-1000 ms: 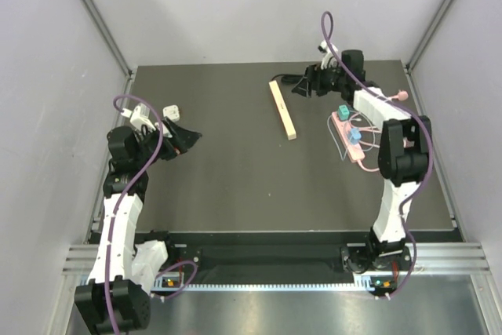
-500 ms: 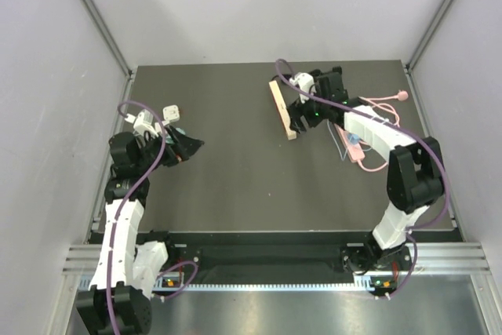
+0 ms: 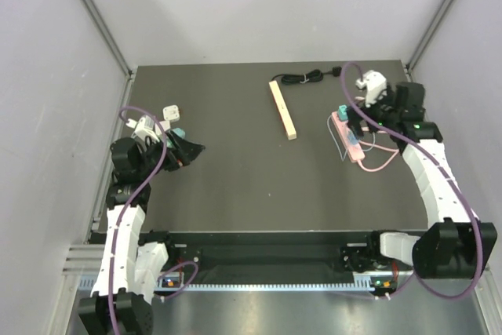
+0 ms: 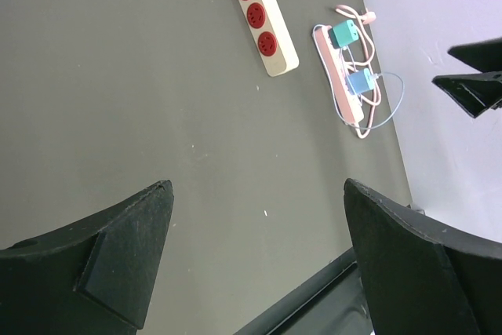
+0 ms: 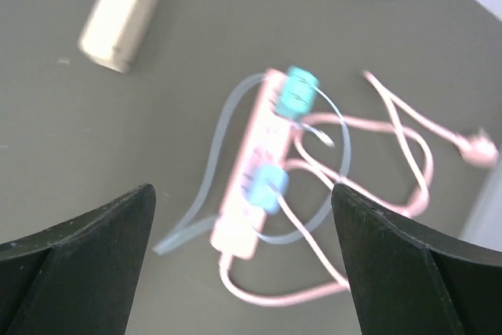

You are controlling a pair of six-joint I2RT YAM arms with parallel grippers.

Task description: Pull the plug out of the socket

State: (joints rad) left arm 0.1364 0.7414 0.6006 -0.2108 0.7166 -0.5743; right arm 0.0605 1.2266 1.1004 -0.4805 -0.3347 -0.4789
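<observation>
My right gripper first lowers toward the pink power strip next, to get the open fingers around the blue plug.
A pink power strip lies at the right of the table. A teal plug and a blue plug sit in it. It also shows in the right wrist view with the teal plug and blue plug, blurred. My right gripper is open and empty, hovering above the strip, just right of the teal plug; in its wrist view the jaws stand wide. My left gripper is open and empty at the far left, well away; its view shows the pink strip far off.
A cream power strip with red sockets lies left of the pink one. A black cable lies at the back. The pink cord loops right of the strip. A white adapter sits near the left arm.
My right arm has swung right, from over the cream strip to above the pink strip. The left arm has barely moved.
</observation>
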